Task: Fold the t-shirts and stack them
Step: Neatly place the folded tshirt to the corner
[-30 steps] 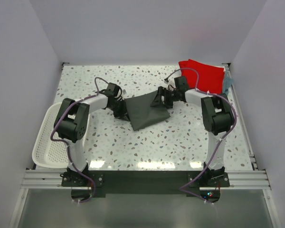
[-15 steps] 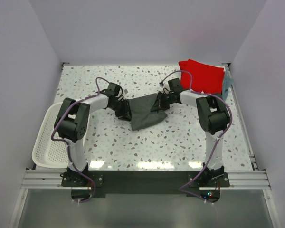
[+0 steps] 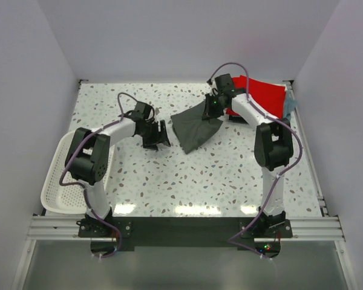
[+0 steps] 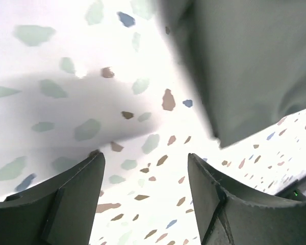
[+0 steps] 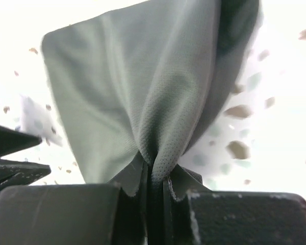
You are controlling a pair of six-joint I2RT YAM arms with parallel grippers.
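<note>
My right gripper lifts the folded grey shirt across next, then lowers and releases it on top of the folded red t-shirt [image 3: 263,95], to the gripper's right in the top view.
The folded dark grey t-shirt [image 3: 195,128] lies mid-table, its back right corner lifted. My right gripper [image 3: 213,110] is shut on that corner; in the right wrist view the grey cloth [image 5: 137,76] bunches into the closed jaws of the right gripper [image 5: 155,176]. My left gripper [image 3: 162,135] stands open just left of the shirt, not touching it. In the left wrist view, only bare table shows between the left gripper's [image 4: 145,171] fingers, and the shirt's edge [image 4: 245,61] lies ahead. The folded red t-shirt [image 3: 263,95] lies at the back right, with the blue-grey one [image 3: 290,107] at its right edge.
A white basket [image 3: 59,175] stands on the table at its left edge beside the left arm. White walls close the table on the left, back and right. The right arm reaches over the table just in front of the red shirt.
The left gripper has opened, let go of the grey shirt and drawn back left. The right gripper has shut on the shirt and pulled it toward the back right, near the red one.
</note>
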